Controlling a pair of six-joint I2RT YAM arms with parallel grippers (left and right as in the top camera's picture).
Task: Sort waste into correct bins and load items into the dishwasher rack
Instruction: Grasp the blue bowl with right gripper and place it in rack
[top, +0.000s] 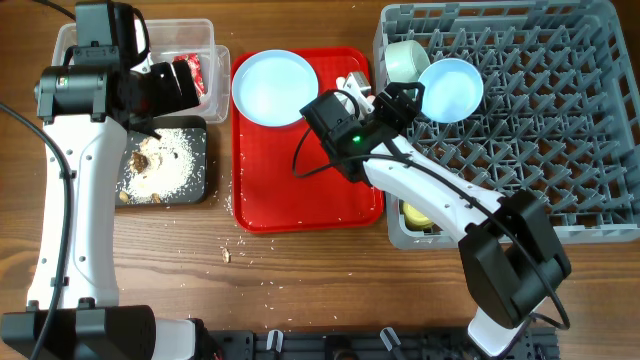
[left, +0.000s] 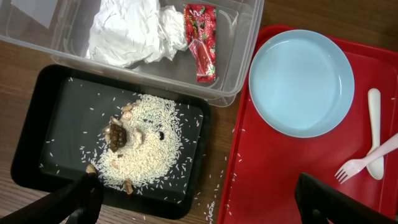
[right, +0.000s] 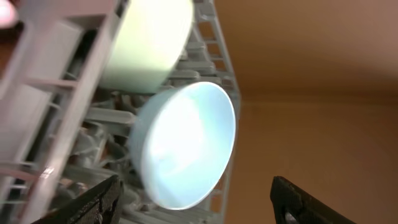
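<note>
The pale bowl is clear on the side opposite the mint bowl, so the right gripper should swing to the right in the overhead view and turn down onto the pale bowl's rim there.
My left gripper (top: 183, 86) (left: 202, 208) is open and empty above the edge between the black tray (top: 198, 140) (left: 68, 93) and the red serving tray. The black tray holds rice and brown food scraps (left: 134, 146). The clear tub (top: 210, 40) (left: 239, 46) holds the white napkin (left: 134, 31) and the red wrapper (left: 202, 40). The pale blue plate (top: 275, 87) (left: 301, 81), white spoon (left: 374, 130) and fork (left: 367, 162) lie on the red tray. My right gripper (top: 408, 98) (right: 199, 208) is open at the grey rack (top: 560, 120), by a pale bowl (top: 450, 90) (right: 183, 143) standing on edge. A mint bowl (top: 407, 60) (right: 146, 43) stands behind it. The yellow cup (top: 418, 215) sits in the rack's front-left corner.
The flat red serving tray (top: 310, 190) (left: 280, 180) lies between the bins and the rack. Rice grains and crumbs (top: 228, 252) are scattered on the wooden table in front of the trays. The right arm reaches across the red tray's right side.
</note>
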